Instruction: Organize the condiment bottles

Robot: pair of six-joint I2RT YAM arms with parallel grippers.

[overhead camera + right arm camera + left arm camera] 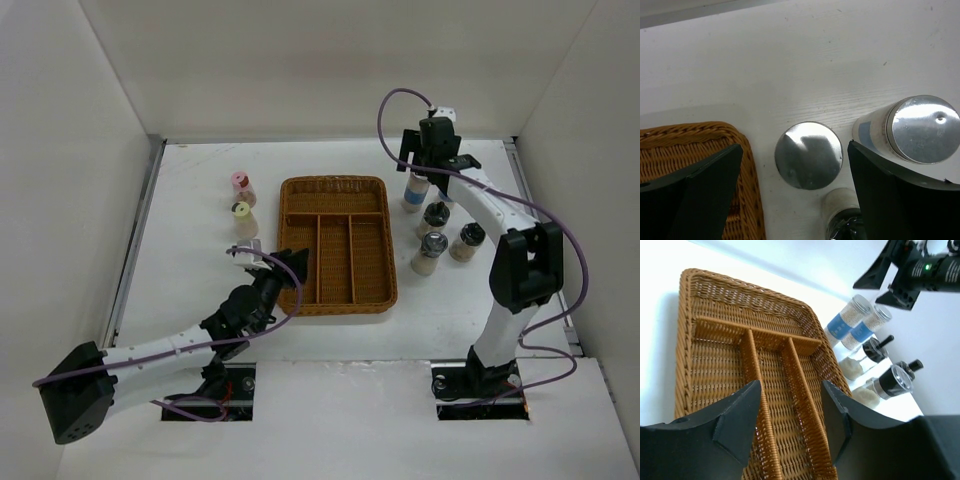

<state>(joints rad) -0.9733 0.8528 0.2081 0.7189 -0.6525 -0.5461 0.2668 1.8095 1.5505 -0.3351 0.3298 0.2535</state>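
Note:
The grey cap below is already between the open fingers of my right gripper, so my right gripper will next go down a little straight over the cap and close on the cap's sides.
Two grey-capped bottles with blue-and-white labels stand right of the wicker tray; one shows in the top view. Three beige bottles with metal tops stand nearer. A pink-capped bottle and a yellow-capped bottle stand left of the tray. My right gripper is open and empty, right above one grey cap; its fingers straddle the cap from higher up. My left gripper is open and empty over the tray's near left part.
The tray has one cross compartment at the far end and three long ones, all without contents. A second grey cap and a beige bottle's top crowd the right gripper's right finger. White walls enclose the table on three sides.

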